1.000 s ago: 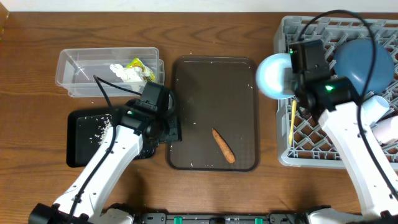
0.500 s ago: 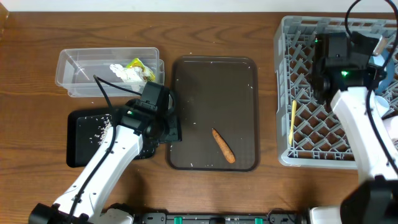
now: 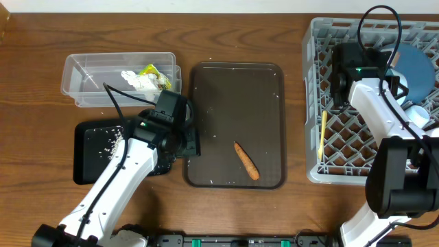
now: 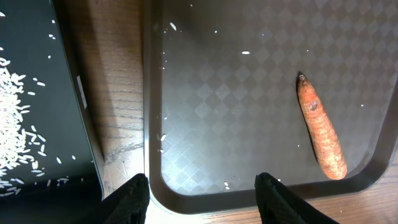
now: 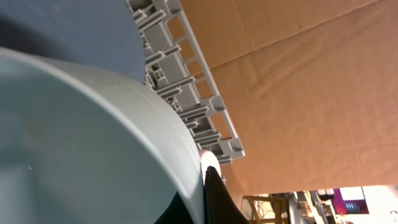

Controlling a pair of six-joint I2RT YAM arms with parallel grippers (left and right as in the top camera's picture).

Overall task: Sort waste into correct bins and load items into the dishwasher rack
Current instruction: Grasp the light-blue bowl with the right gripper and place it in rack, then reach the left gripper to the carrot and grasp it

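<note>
My right gripper brings the bowl left in the overhead view next, clear of the plate, to open slots by the spoon, and releases it there.
My left gripper stands open over the near left corner of the brown serving tray, with nothing between its fingers. The orange carrot stick lies on that tray to the right of the gripper. Rice grains lie scattered on the black tray. The clear tub holds the yellow-green wrapper and white tissue. My right gripper is shut on the rim of the white bowl, down in the grey rack beside the dark blue plate. The overhead view partly hides the bowl under the right arm.
A pale yellow spoon lies along the rack's left side. Small pale cups sit at the rack's right edge. A few rice grains dot the brown tray. Bare wood shows between the black tray and the brown tray.
The right arm has carried the bowl from above the rack's left edge further right and down into the rack, next to the plate. The left arm has not moved.
</note>
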